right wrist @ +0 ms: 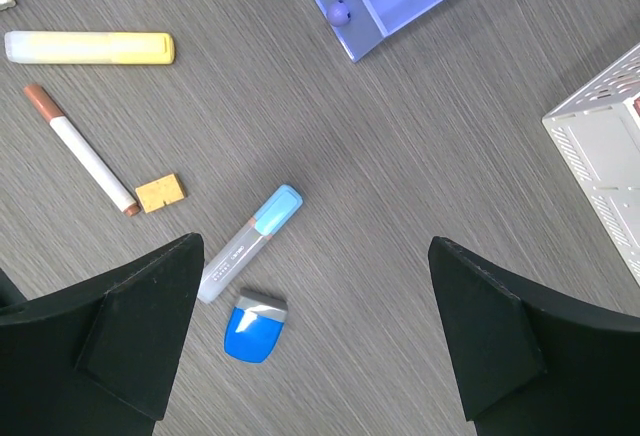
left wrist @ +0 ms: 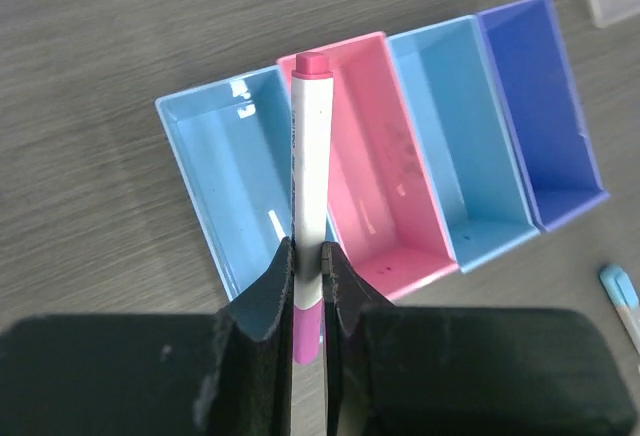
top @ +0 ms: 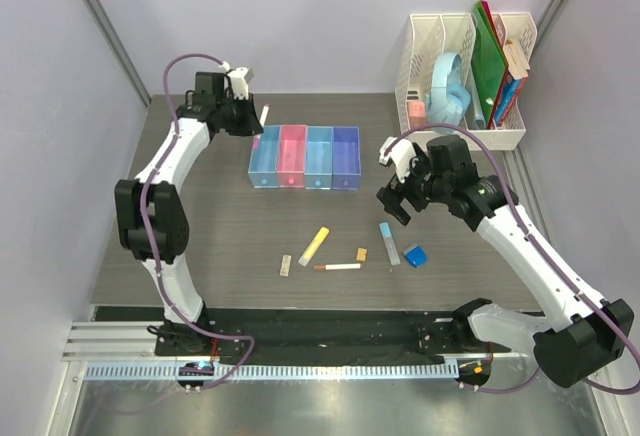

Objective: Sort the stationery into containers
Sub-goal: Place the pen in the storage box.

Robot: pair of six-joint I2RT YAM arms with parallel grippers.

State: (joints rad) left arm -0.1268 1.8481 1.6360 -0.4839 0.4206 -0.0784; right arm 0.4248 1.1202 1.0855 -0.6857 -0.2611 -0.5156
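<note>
The left gripper lowers the white pen between the bin's sides next and releases it, as the light-blue bin at the row's end (top: 264,161) (left wrist: 236,176) is empty below the left gripper.
My left gripper (top: 247,116) (left wrist: 308,266) is shut on a white pen with pink ends (left wrist: 310,146), held over the wall between the left light-blue bin (left wrist: 215,166) and the pink bin (left wrist: 385,186). The row of four containers (top: 292,151) looks empty. My right gripper (top: 396,202) (right wrist: 315,246) hangs open above the table, holding nothing. Below it lie a pale blue stick (right wrist: 250,241) and a blue wedge (right wrist: 255,326). Further left are an orange block (right wrist: 159,193), a brown-capped white pen (right wrist: 82,151) and a yellow marker (right wrist: 90,48). A beige block (top: 285,265) lies leftmost.
A tall white mesh file rack (top: 465,81) with green folders, books and a pair of pale blue headphones stands at the back right; its corner (right wrist: 600,146) is near my right gripper. Walls close the table on the left, back and right.
</note>
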